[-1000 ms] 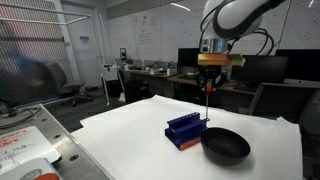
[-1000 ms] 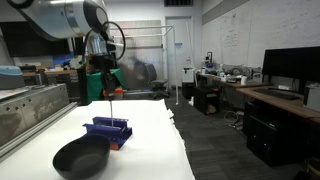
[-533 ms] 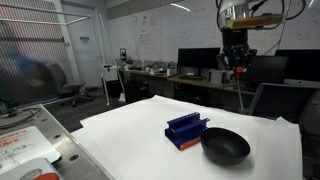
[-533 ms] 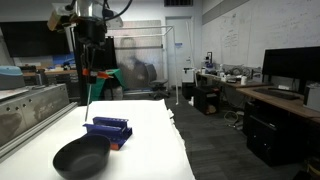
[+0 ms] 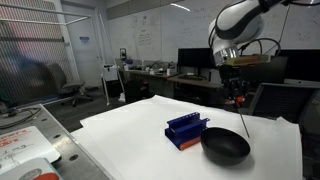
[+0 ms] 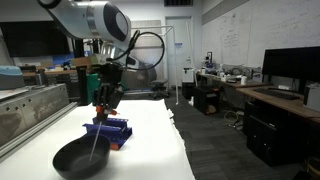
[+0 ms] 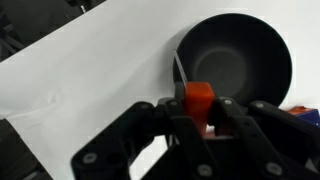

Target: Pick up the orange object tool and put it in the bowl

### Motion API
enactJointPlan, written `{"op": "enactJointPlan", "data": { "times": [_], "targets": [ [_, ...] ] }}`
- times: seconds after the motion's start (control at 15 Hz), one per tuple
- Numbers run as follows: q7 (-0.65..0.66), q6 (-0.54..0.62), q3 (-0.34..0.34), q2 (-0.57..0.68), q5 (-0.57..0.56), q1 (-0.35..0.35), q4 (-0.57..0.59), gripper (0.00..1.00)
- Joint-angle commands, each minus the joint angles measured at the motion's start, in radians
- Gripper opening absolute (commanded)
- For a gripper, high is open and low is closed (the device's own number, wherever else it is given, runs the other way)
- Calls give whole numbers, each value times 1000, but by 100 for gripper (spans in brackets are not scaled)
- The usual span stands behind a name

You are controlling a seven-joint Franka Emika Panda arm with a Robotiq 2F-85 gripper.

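The tool's shaft point(image 5: 242, 118) already hangs over the black bowl's open inside, so my gripper should lower the tool's handle toward it below and let go of the tool.
My gripper point(image 5: 238, 98) is shut on the orange object tool. Its orange-red handle point(image 7: 198, 101) sits between my fingers in the wrist view, and its thin dark shaft point(image 7: 180, 70) points toward the bowl. In both exterior views the shaft point(image 5: 242, 118) point(image 6: 97, 140) hangs down from the gripper point(image 6: 105, 102) near the black bowl point(image 5: 226, 146) point(image 6: 80, 158). The wrist view shows the bowl's glossy inside point(image 7: 245, 55) right beyond my fingers.
A blue slotted rack with an orange base point(image 5: 186, 131) point(image 6: 110, 130) stands on the white tabletop point(image 5: 130, 140) beside the bowl. A metal-edged bench point(image 5: 25, 140) lies at the side. Desks, monitors and chairs fill the room behind.
My gripper has moved sideways and slightly down with the tool in it and now hangs near the bowl. A second ago it was above the blue rack.
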Motion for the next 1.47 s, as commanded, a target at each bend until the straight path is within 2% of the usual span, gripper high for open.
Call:
{"op": "enactJointPlan", "data": {
  "times": [0.0,0.27,1.07,1.4],
  "targets": [
    [-82,5,7,52,37,-3,13,5],
    [-117,-25,13,93,70,-2,37,5],
    [-92,-126,17,48,53,17,108,5],
    [-110,-77,21,68,87,13,96,5]
  ]
}}
